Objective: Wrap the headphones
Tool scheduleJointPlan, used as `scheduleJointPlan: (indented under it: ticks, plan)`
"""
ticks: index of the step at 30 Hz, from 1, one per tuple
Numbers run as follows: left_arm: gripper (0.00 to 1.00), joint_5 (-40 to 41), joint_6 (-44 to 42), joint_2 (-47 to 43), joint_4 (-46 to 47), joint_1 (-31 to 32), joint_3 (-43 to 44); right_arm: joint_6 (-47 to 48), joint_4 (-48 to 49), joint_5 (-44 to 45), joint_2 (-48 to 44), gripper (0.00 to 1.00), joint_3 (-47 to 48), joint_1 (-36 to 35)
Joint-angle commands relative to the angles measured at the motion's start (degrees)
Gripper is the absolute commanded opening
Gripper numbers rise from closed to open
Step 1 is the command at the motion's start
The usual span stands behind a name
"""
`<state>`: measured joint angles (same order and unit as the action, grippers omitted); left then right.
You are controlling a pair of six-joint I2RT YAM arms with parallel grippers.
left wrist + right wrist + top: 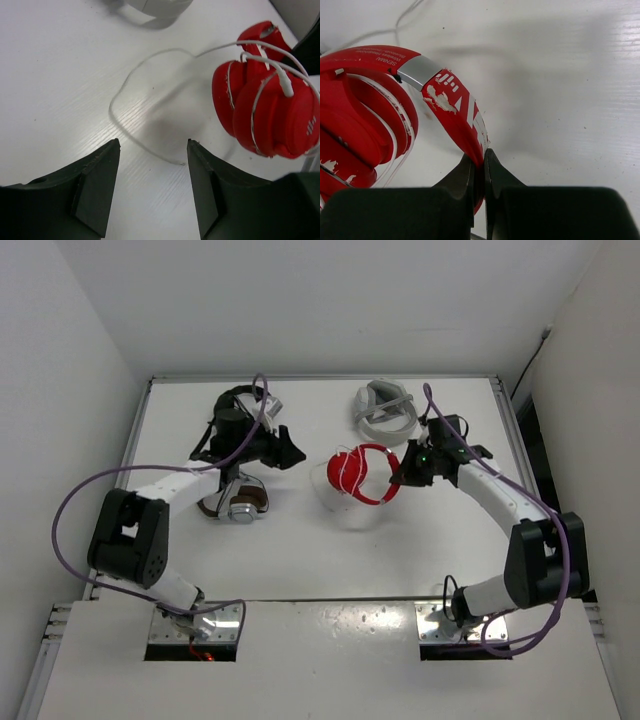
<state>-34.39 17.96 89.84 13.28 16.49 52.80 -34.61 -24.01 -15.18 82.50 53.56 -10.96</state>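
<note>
The cable's loose end is the part my left gripper should close on next, after coming down open toward the tabletop. This part of the cable still lies loose beside the earcups.
The red headphones stand near the middle of the table, earcups folded together. Their thin white cable is wound a few turns over the cups, and the rest lies in a loose loop on the table. My right gripper is shut on the red headband, pinching it between the fingertips. My left gripper hovers left of the earcups, open with nothing between its fingers. The cable's free end lies just beyond its right fingertip.
Brown-and-silver headphones lie under my left arm. Grey-white headphones sit at the back right and show at the top edge of the left wrist view. White walls close in the table on three sides.
</note>
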Motion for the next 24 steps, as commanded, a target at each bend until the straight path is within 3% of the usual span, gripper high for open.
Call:
scheduleJointPlan:
  ticks: [1, 4, 7, 10, 12, 15, 20, 24]
  plan:
    - [0.62, 2.2, -12.6, -3.7, -8.6, 0.1, -1.6, -2.7, 4.0, -3.2, 0.2, 0.0, 0.6, 0.2]
    - [0.62, -1.6, -14.9, -3.7, -12.6, -0.4, -1.6, -2.7, 5.3, -4.5, 0.2, 0.0, 0.6, 0.2]
    - [0.62, -5.9, -18.5, -7.6, -8.3, 0.2, -6.4, -3.3, 4.6, -3.9, 0.2, 0.0, 0.6, 0.2]
    - [0.61, -6.5, -28.2, -11.4, -9.2, 4.4, -7.3, -3.8, 4.1, -3.9, 0.7, 0.0, 0.6, 1.6]
    - [0.58, -3.3, -29.4, -11.4, -10.5, 5.5, -7.3, -3.8, 3.4, -4.4, 1.3, 0.0, 0.6, 3.0]
    - [0.51, 9.7, -27.0, -6.9, -8.0, 6.2, -6.0, -5.0, 3.4, -4.4, 1.3, 0.0, 0.6, 3.5]
    - [0.5, 22.1, -24.6, 0.6, -6.8, 8.4, 0.1, -5.0, 3.4, -4.4, 1.3, 0.0, 0.6, 3.5]
    - [0.5, 25.6, -23.4, 6.8, -6.8, 7.9, 5.2, -5.0, 2.9, -4.4, 1.3, 0.0, 0.6, 4.0]
